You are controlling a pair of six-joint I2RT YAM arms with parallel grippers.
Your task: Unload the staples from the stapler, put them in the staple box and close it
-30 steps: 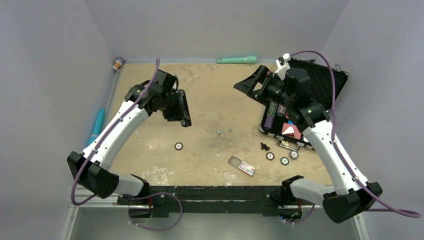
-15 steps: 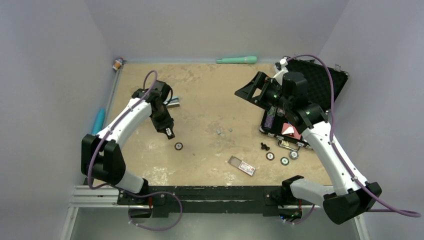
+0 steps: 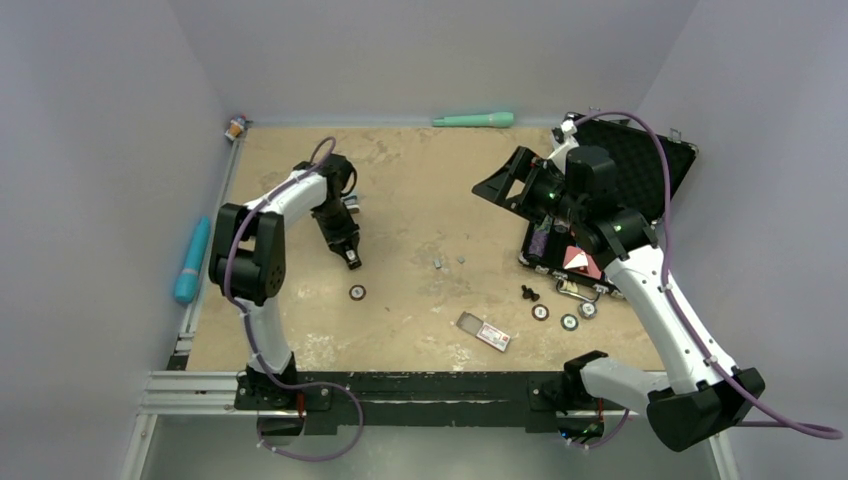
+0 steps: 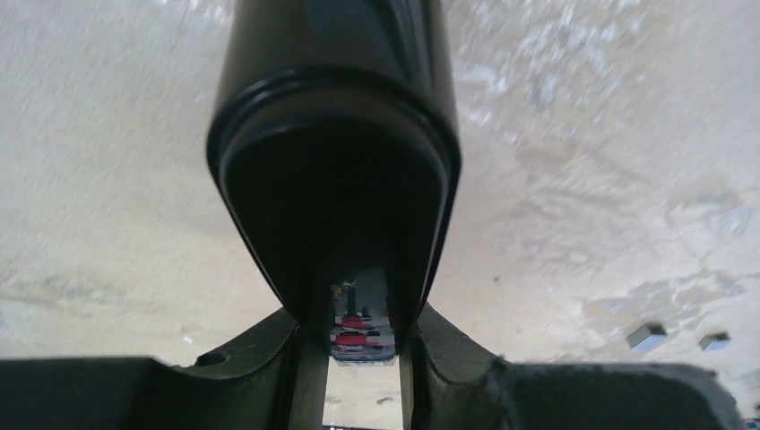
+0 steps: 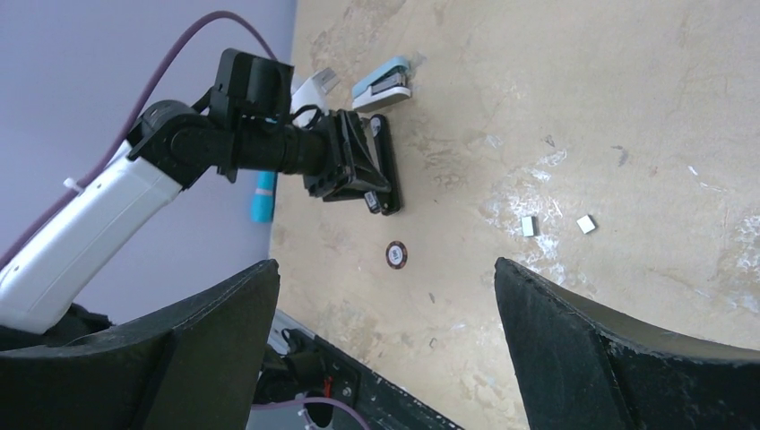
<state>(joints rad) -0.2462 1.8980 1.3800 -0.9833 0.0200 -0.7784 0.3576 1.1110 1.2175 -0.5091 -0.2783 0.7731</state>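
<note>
The stapler is already low over bare table, so it shifts slightly outward next, away from the round chip. My left gripper makes this shift and then releases the stapler.
My left gripper (image 3: 343,235) (image 4: 363,333) is shut on a long black stapler (image 3: 351,254) (image 4: 332,134), held low over the left half of the table with its rounded end pointing away from the wrist. In the right wrist view the same gripper (image 5: 357,170) clamps the stapler (image 5: 387,175) near the table. Two small silvery cubes (image 3: 437,263) (image 5: 527,226) (image 4: 647,336) lie loose mid-table, to the right of the stapler. My right gripper (image 3: 496,184) (image 5: 385,278) hangs open above the table's right half, nothing between its fingers.
An open black case (image 3: 640,160) stands at the right. Round chips (image 3: 357,293) (image 3: 540,313), black screw-like pieces (image 3: 529,294) and a small clear box (image 3: 484,333) lie near the front. A small light-blue stapler-like thing (image 5: 385,81) lies behind the left gripper. A teal stick (image 3: 473,120) lies along the back wall.
The left arm has folded up and swung its gripper with the black stapler down and inward, close to the table. The right gripper has barely moved.
</note>
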